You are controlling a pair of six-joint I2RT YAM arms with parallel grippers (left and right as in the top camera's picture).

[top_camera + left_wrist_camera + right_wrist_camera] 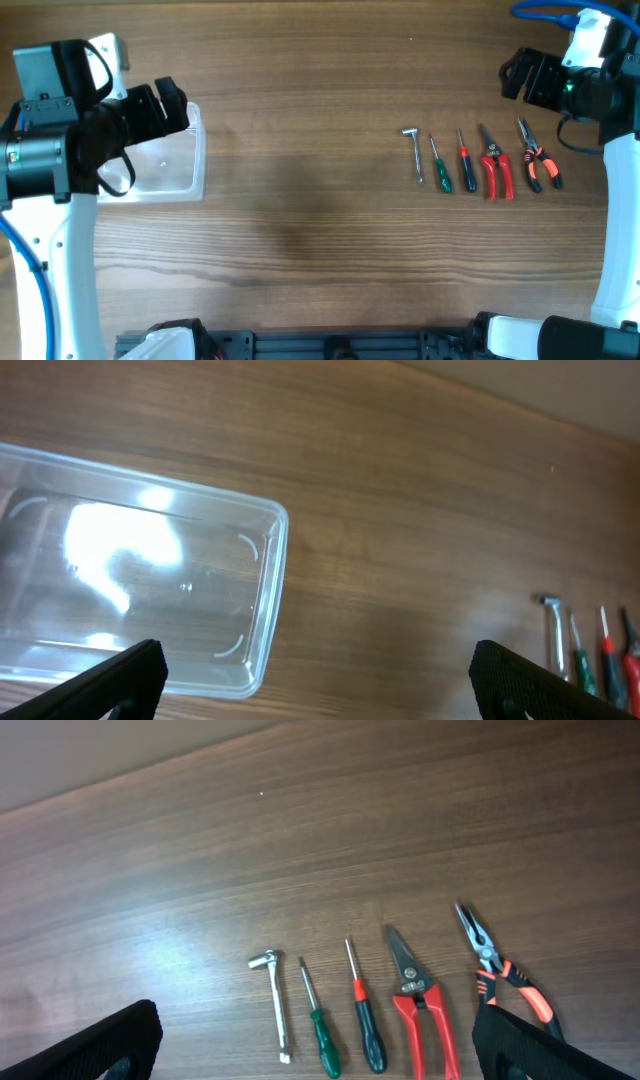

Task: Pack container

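Note:
The rim of the container's end facing the tools has bare table beside it, and next I need to lower my open left gripper toward the tools' side, around that rim, to close.
The clear plastic container (170, 165) sits on the table at the left, partly under my left arm; it also shows in the left wrist view (150, 580) and is empty. My left gripper (320, 690) hangs above its right end, open and empty. A row of tools lies at the right: a silver socket wrench (413, 152), a green screwdriver (440, 166), a red-and-black screwdriver (466, 162), red snips (494, 164) and orange-black pliers (538, 160). My right gripper (315, 1045) is open and empty, raised above the tools.
The wooden table (300, 200) spans the view. A dark rail runs along the front edge (330, 345). The right arm base and blue cable are at the far right (600, 60).

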